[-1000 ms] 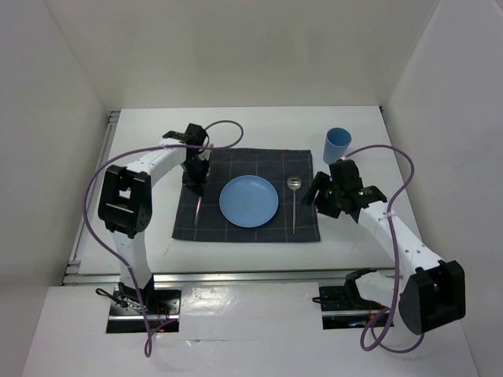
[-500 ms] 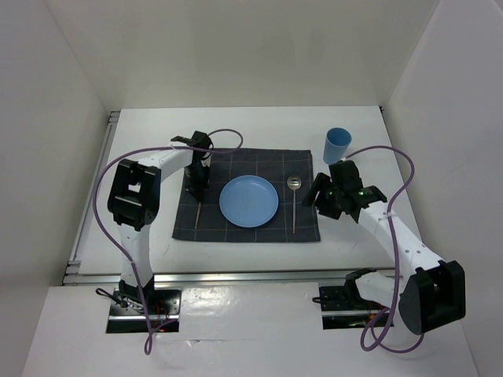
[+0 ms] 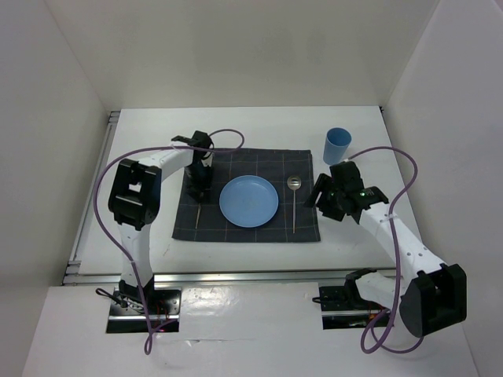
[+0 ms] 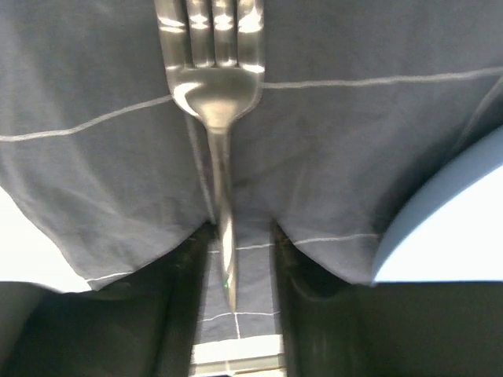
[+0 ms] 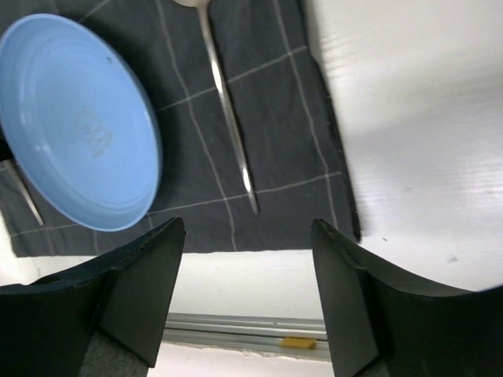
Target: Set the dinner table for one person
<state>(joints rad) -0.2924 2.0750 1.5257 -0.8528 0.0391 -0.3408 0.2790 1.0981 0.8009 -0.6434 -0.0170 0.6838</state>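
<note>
The right gripper moves outward to the cup's side (image 3: 349, 140) away from the plate next, since the blue cup stands off the cloth.
The white dinner table (image 3: 157, 133) carries a dark checked cloth (image 3: 259, 232). On the cloth lie a blue plate (image 3: 248, 201), a spoon (image 3: 294, 206) to its right and a fork (image 3: 199, 214) to its left. A blue cup (image 3: 337, 145) stands on the table behind the cloth's right corner. My left gripper (image 3: 199, 188) is low over the fork. In the left wrist view the fork (image 4: 212, 86) lies flat on the cloth, its handle in the gap between the parted fingers (image 4: 185, 298). My right gripper (image 3: 318, 196) is open and empty above the cloth's right edge.
White walls close in the table at the back and both sides. A metal rail (image 5: 236, 326) runs along the near edge. In the right wrist view the plate (image 5: 78, 133), the spoon (image 5: 228, 118) and bare table (image 5: 409, 118) lie below the open gripper (image 5: 247, 259).
My left gripper came down over the cloth's left side. The fork went from tilted to lying flat beside the plate. The right arm barely moved.
</note>
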